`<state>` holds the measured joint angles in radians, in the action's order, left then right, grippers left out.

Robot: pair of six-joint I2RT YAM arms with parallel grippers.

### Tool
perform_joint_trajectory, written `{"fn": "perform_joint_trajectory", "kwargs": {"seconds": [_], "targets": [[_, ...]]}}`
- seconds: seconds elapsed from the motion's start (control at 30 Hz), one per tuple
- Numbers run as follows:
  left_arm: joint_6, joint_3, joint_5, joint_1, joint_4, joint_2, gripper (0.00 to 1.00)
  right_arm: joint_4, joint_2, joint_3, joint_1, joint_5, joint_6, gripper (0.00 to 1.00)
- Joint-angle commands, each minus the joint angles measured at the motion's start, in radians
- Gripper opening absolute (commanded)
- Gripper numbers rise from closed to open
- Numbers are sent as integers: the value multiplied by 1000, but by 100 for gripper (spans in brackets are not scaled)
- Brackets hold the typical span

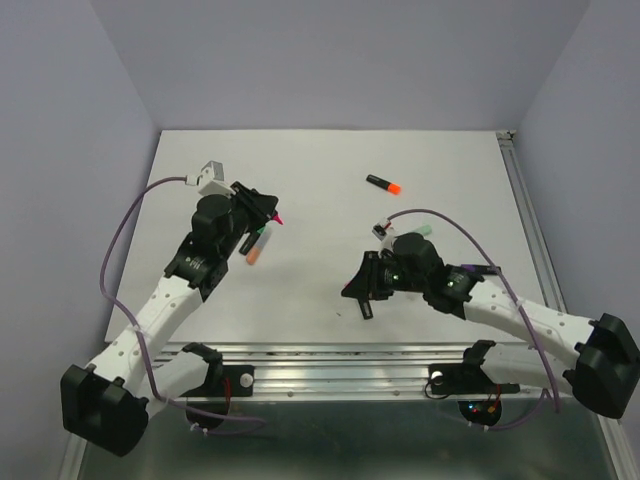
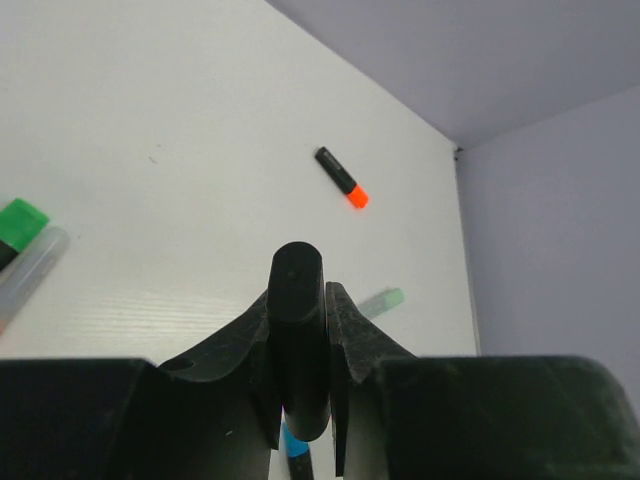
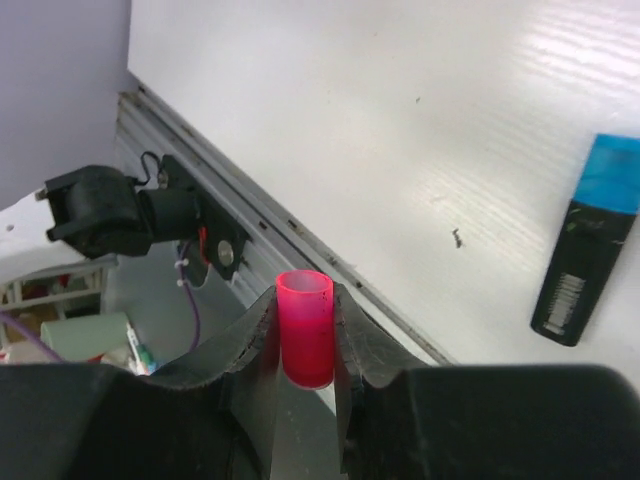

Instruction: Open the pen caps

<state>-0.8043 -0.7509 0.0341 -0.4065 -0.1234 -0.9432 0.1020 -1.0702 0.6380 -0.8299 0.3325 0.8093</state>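
Observation:
The black highlighter's body (image 2: 298, 330) goes down to the left in the top view next, past the green-capped pen, and my left gripper releases it on the tabletop. Its pink tip is bare.
My left gripper (image 1: 272, 213) (image 2: 300, 290) is shut on a black highlighter barrel (image 2: 298, 330), held above the table; its uncapped pink tip (image 1: 279, 220) pokes out past the fingers. My right gripper (image 1: 350, 290) (image 3: 305, 290) is shut on a pink pen cap (image 3: 305, 325), open end up, over the table's near edge. An orange-capped black pen (image 1: 383, 184) (image 2: 342, 178) lies at the far middle. A blue-capped black pen (image 1: 365, 306) (image 3: 590, 240) lies beside the right gripper. A pastel green pen (image 1: 421, 231) (image 2: 380, 300) lies behind the right wrist.
Under the left gripper lie a green-capped pen (image 1: 260, 238) (image 2: 20, 225) and a pale pastel pen (image 1: 254, 254) (image 2: 30, 270). A metal rail (image 3: 260, 210) runs along the table's near edge, with arm bases and cables below it. Grey walls close in the left, right and far sides.

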Motion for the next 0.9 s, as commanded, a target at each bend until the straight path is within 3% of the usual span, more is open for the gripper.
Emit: {"fn": "perform_joint_trajectory", "kwargs": {"seconds": [0.0, 0.3, 0.4, 0.57, 0.7, 0.87], "targets": [[118, -120, 82, 3, 146, -75, 0, 105, -36, 126, 47, -182, -76, 1], [163, -332, 387, 58, 487, -364, 0, 203, -118, 187, 441, -326, -162, 1], [168, -321, 345, 167, 489, -417, 0, 255, -163, 209, 558, -480, -182, 1], [189, -306, 303, 346, 484, -521, 0, 321, -261, 241, 763, -598, -206, 1], [211, -349, 291, 399, 528, -624, 0, 347, -350, 278, 857, -668, -239, 6], [183, -426, 395, 423, 619, -752, 2, 332, -485, 347, 919, -719, -257, 8]]}}
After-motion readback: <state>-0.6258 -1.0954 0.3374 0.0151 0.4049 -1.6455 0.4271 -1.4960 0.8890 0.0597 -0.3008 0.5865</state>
